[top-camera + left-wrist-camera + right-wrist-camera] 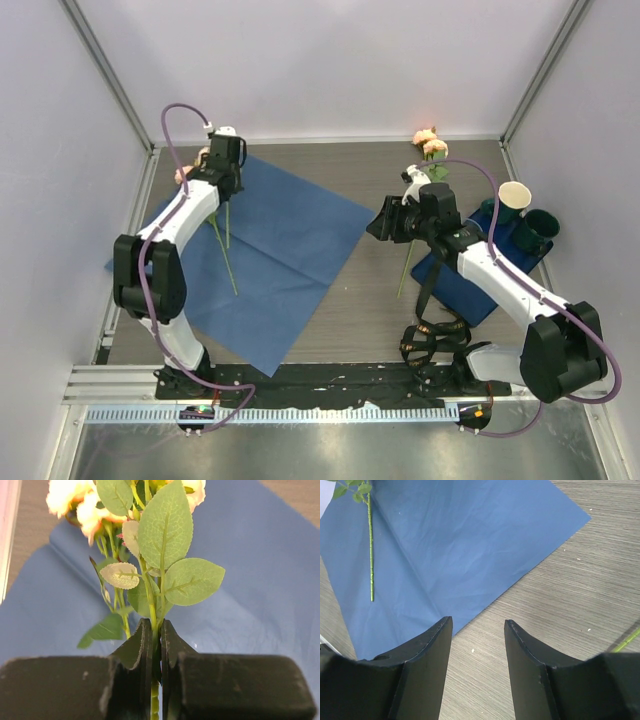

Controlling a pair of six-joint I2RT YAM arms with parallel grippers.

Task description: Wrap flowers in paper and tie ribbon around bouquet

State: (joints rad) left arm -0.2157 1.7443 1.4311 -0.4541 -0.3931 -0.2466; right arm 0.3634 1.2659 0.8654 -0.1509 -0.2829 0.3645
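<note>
I next need to lower the stem with my left gripper toward the paper where another flower lies, and then open that gripper beside that flower.
The paper lies flat on the table as a blue sheet, also seen under both wrist cameras. My left gripper is shut on the thin green stem of the flowers at the sheet's far left corner. Pale blooms stick out to the left and the stems trail over the paper. My right gripper hangs open and empty over the table just off the sheet's right corner. More flowers lie behind it. The black ribbon sits coiled near the right arm's base.
A dark navy mat lies at the right under the right arm. On its far end stand a cream-lined cup and a dark green cup. Enclosure walls run close on the left, far and right sides.
</note>
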